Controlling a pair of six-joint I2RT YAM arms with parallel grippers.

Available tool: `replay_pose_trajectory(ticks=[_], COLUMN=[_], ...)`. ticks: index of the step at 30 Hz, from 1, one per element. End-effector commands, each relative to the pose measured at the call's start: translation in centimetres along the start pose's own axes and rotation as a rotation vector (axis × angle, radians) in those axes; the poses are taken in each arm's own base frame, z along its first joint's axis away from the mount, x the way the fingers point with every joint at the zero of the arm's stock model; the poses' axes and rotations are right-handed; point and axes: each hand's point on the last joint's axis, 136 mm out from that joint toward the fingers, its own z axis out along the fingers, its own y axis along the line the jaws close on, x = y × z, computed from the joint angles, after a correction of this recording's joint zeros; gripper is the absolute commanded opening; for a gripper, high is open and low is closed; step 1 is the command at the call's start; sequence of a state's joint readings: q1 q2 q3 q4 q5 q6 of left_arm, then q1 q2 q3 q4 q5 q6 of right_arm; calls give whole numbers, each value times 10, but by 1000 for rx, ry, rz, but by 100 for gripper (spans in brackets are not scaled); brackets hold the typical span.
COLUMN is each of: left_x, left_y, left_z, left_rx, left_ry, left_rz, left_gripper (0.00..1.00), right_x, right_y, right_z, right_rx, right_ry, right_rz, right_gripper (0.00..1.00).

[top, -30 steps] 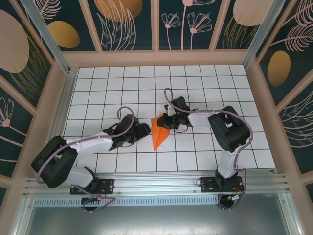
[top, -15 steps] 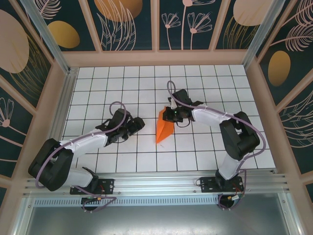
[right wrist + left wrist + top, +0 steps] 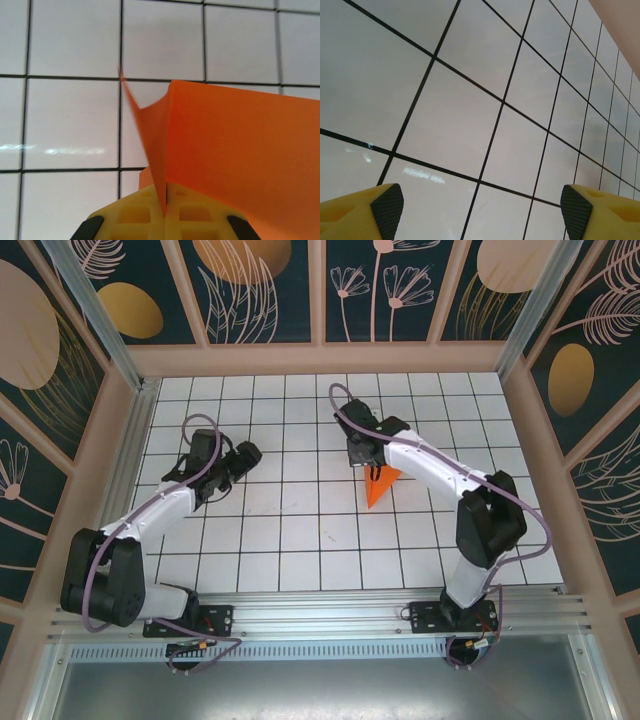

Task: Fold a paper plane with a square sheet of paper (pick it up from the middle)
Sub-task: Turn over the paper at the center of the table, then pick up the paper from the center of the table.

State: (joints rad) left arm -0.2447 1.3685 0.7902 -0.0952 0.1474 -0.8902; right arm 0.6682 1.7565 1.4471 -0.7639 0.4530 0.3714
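I will next move the plane [image 3: 379, 487] in my right gripper back and across toward the middle of the table, over the bare tiles. That open spot has room to release it.
My right gripper [image 3: 372, 468] is shut on the folded orange sheet of paper, which hangs from it as a narrow pointed wedge with its tip toward the near edge, right of the table's middle. In the right wrist view the yellow fingers [image 3: 145, 212] are pressed together on the paper's crease [image 3: 160, 175], and a broad orange wing [image 3: 245, 145] spreads to the right. My left gripper [image 3: 243, 455] is far to the left over bare tiles, apart from the paper. Its yellow fingertips [image 3: 387, 207] stand wide open with nothing between them.
The white gridded table [image 3: 300, 530] is fenced by pinkish walls [image 3: 320, 358] at the back and both sides, with an aluminium rail [image 3: 330, 605] along the near edge. The left wrist view looks across tiles toward a wall [image 3: 625, 30].
My right gripper carried the orange sheet of paper from the table's middle to the right and a little farther back. My left arm drew away to the left and back, clear of the paper.
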Motion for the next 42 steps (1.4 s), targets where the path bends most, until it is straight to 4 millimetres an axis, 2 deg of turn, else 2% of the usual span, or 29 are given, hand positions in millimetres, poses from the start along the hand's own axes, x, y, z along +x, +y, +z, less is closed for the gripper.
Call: replay_pose_trajectory(ticks=[1,4,6,12,17,19,21,25,30,33,35,37,39,42], left_x=[-18,-40,-58,-106,-116,-114,-111,-103,-90,-81,-74,-63,-54,-40], left_y=[-7,-11,-20,-56,-71,-70,-68,-60,-44,-36,-28,-19,-12,-5], left_z=[-11,-20,-31,-66,-80,-79,-78,-74,-67,-62,-59,-55,-52,-50], left_rx=[16,19,26,53,81,84,83,77,62,63,55,47,48,64], left_ry=[-10,-41,-75,-180,-206,-200,-193,-178,-162,-147,-135,-112,-93,-65], left_rz=[24,16,23,58,65,61,58,49,33,29,28,28,31,35], left_gripper=[84,85,85,86,87,87,88,89,89,89,90,90,90,90], right_x=[7,14,20,48,75,83,86,79,69,63,56,46,34,27], right_y=[-27,-21,-10,45,84,94,104,136,183,198,199,192,173,135], right_z=[4,13,18,36,46,50,48,26,-31,-65,-85,-95,-92,-69], right_rx=[330,499,578,564,466,423,388,191,-214,-411,-539,-630,-673,-699], right_ry=[-6,-28,-49,-70,-40,-22,-16,-4,-13,-29,-34,-38,-41,-18], right_rz=[-165,-270,-335,-465,-500,-500,-491,-446,-400,-379,-338,-282,-210,-120], right_gripper=[7,9,10,12,17,23,35,46,51,51,52,52,53,56])
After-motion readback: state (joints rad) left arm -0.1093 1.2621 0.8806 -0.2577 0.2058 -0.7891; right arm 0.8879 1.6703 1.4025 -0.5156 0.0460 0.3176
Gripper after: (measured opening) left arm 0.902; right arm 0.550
